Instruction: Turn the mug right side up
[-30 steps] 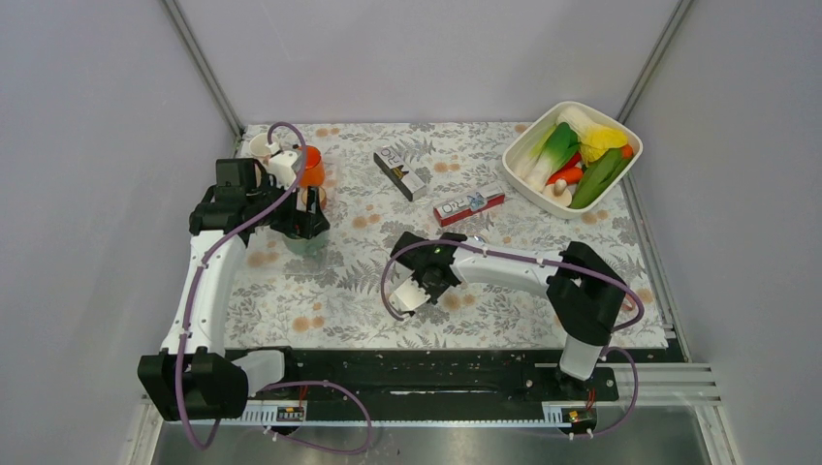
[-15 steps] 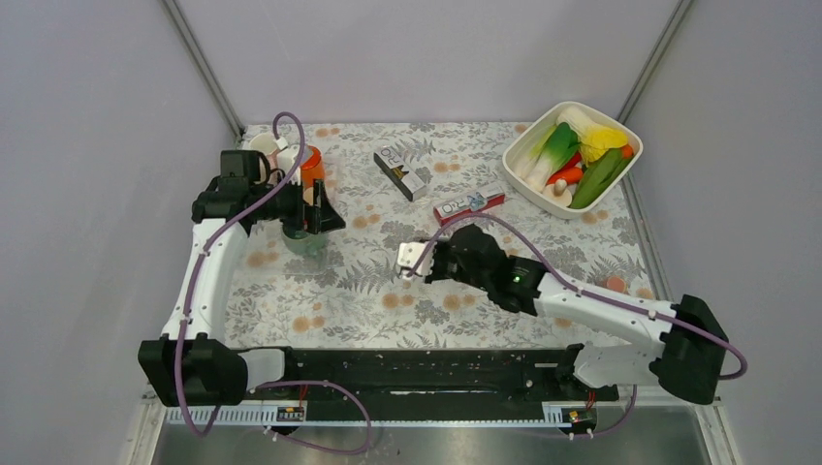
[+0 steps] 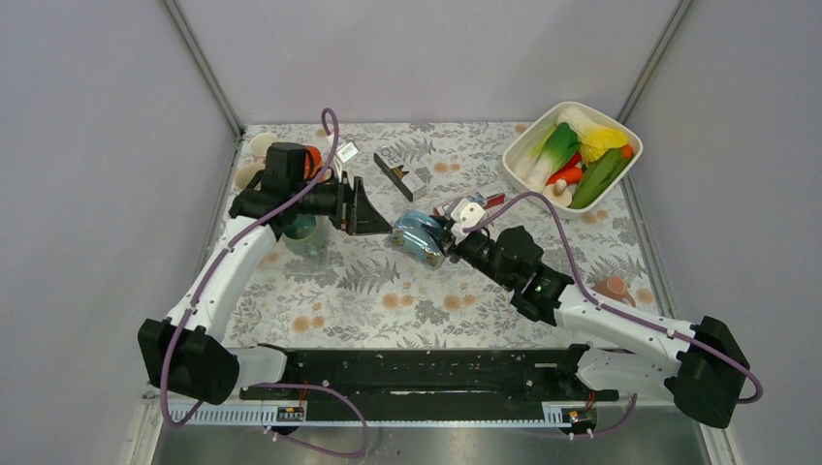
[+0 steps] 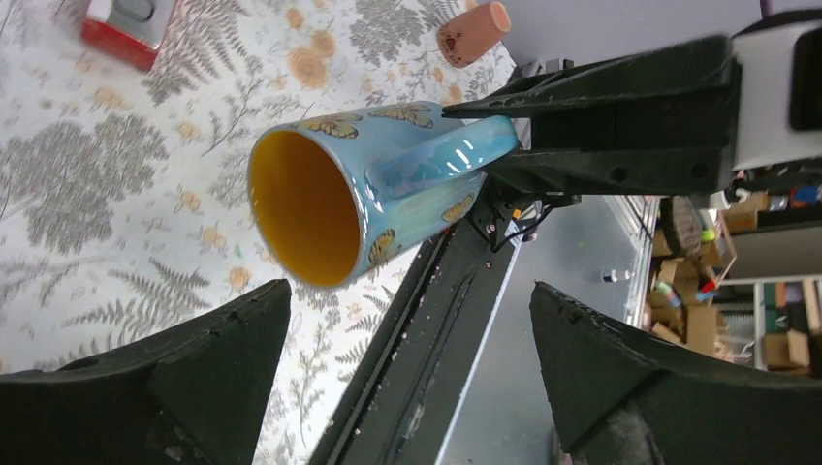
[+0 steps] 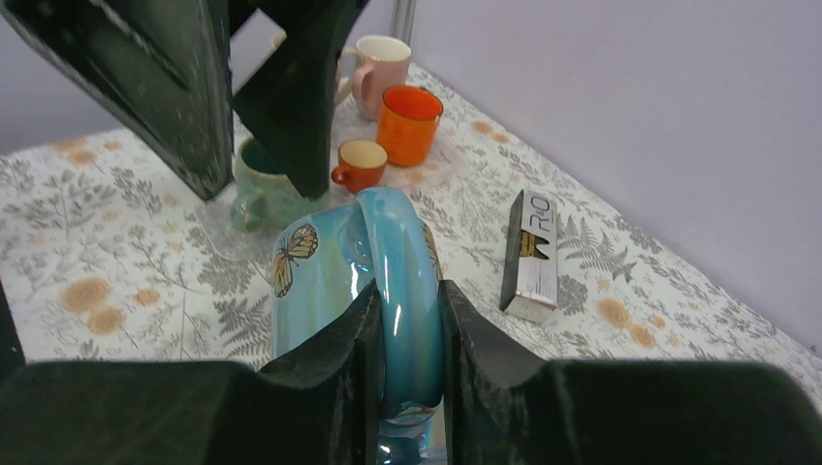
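Observation:
The mug's handle is in my right gripper, so my left gripper moves to the right in the top view onto the mug's rim next.
My right gripper point(image 5: 407, 300) is shut on the handle of the blue butterfly mug point(image 5: 320, 281). It holds the mug point(image 3: 417, 237) above the middle of the table. The mug point(image 4: 368, 189) lies sideways, its yellow inside facing my left gripper point(image 4: 409, 291). That gripper point(image 3: 373, 208) hangs open just left of the mug's mouth, with nothing between its fingers point(image 5: 174, 87). The two grippers face each other, close together, and the left one stays apart from the mug.
A green mug point(image 3: 302, 235), an orange mug point(image 3: 312, 160), a pink mug point(image 5: 380, 68) and a small red cup point(image 5: 359, 163) stand at the back left. Two boxes point(image 3: 401, 172) point(image 3: 485, 201) lie mid-back. A white bowl point(image 3: 517, 147) of vegetables sits back right. A small pink cup point(image 3: 613, 287) lies at right.
My right arm has stretched out from near the front toward the table's middle, and the mug now shows sideways in its grip. My left gripper has swung right, away from the cups, toward the mug.

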Robot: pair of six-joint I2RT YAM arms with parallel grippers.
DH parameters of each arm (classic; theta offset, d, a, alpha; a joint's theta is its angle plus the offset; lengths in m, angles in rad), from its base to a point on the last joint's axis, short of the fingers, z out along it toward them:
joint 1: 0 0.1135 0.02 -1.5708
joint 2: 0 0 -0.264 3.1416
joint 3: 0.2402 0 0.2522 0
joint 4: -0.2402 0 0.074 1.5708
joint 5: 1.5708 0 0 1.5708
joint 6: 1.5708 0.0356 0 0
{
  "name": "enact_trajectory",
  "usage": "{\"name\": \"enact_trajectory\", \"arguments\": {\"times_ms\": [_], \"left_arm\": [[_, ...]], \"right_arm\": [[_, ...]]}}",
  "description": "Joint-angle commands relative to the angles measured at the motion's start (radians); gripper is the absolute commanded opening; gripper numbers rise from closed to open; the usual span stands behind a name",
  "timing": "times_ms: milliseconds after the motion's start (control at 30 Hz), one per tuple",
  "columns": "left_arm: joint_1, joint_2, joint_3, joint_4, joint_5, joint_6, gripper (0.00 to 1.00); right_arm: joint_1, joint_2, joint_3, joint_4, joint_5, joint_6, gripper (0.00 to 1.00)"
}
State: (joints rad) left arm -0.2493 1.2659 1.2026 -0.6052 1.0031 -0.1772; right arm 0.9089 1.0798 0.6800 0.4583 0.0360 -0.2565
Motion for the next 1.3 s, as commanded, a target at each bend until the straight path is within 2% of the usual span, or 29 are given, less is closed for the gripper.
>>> {"name": "enact_trajectory", "arguments": {"times_ms": [0, 100, 400, 467, 567, 600, 667, 733, 767, 800, 833, 867, 900, 933, 1100, 1167, 1267], "left_arm": [[-0.023, 0.005, -0.035, 0.130, 0.022, 0.128, 0.94], [-0.031, 0.021, -0.036, 0.126, 0.099, 0.162, 0.90], [-0.149, -0.001, -0.065, 0.128, 0.167, 0.170, 0.51], [-0.159, 0.002, -0.073, 0.128, 0.153, 0.170, 0.38], [-0.163, 0.008, -0.068, 0.133, 0.139, 0.166, 0.05], [-0.163, 0.010, -0.064, 0.136, 0.130, 0.153, 0.00], [-0.162, 0.009, -0.054, 0.135, 0.090, 0.131, 0.00], [-0.162, 0.006, -0.035, 0.096, -0.009, 0.122, 0.00], [-0.161, 0.007, -0.013, 0.051, -0.094, 0.130, 0.00], [-0.161, 0.016, 0.015, -0.007, -0.187, 0.139, 0.00], [-0.156, 0.029, 0.047, -0.065, -0.271, 0.150, 0.00], [-0.143, 0.039, 0.072, -0.108, -0.341, 0.148, 0.00], [-0.113, 0.041, 0.067, -0.120, -0.353, 0.127, 0.00], [-0.078, 0.037, 0.050, -0.108, -0.349, 0.083, 0.00], [0.121, -0.058, -0.036, -0.034, -0.321, -0.182, 0.00], [0.178, -0.128, -0.036, -0.058, -0.372, -0.257, 0.00], [0.245, -0.168, 0.005, -0.180, -0.458, -0.312, 0.00]], "right_arm": [[-0.004, -0.071, 0.058, 0.258, -0.004, 0.103, 0.00], [-0.005, -0.080, 0.062, 0.258, -0.009, 0.113, 0.00], [-0.008, -0.059, 0.065, 0.299, -0.017, 0.140, 0.00], [-0.010, -0.058, 0.066, 0.310, -0.014, 0.153, 0.00], [-0.013, -0.050, 0.066, 0.315, -0.023, 0.169, 0.00], [-0.014, -0.045, 0.064, 0.315, -0.023, 0.174, 0.00], [-0.018, -0.036, 0.060, 0.305, -0.021, 0.183, 0.00], [-0.023, -0.030, 0.064, 0.260, 0.012, 0.205, 0.00], [-0.024, -0.028, 0.069, 0.228, 0.042, 0.208, 0.07], [-0.024, -0.025, 0.074, 0.191, 0.074, 0.210, 0.31], [-0.024, -0.025, 0.073, 0.159, 0.115, 0.213, 0.59], [-0.024, -0.025, 0.072, 0.127, 0.151, 0.210, 0.80], [-0.024, -0.025, 0.072, 0.096, 0.179, 0.208, 0.95], [-0.024, -0.026, 0.072, 0.074, 0.194, 0.203, 0.99], [-0.024, -0.024, 0.070, 0.015, 0.185, 0.193, 0.99], [-0.024, -0.024, 0.072, -0.009, 0.183, 0.190, 0.99], [-0.024, -0.026, 0.058, -0.017, 0.183, 0.188, 0.99]]}}
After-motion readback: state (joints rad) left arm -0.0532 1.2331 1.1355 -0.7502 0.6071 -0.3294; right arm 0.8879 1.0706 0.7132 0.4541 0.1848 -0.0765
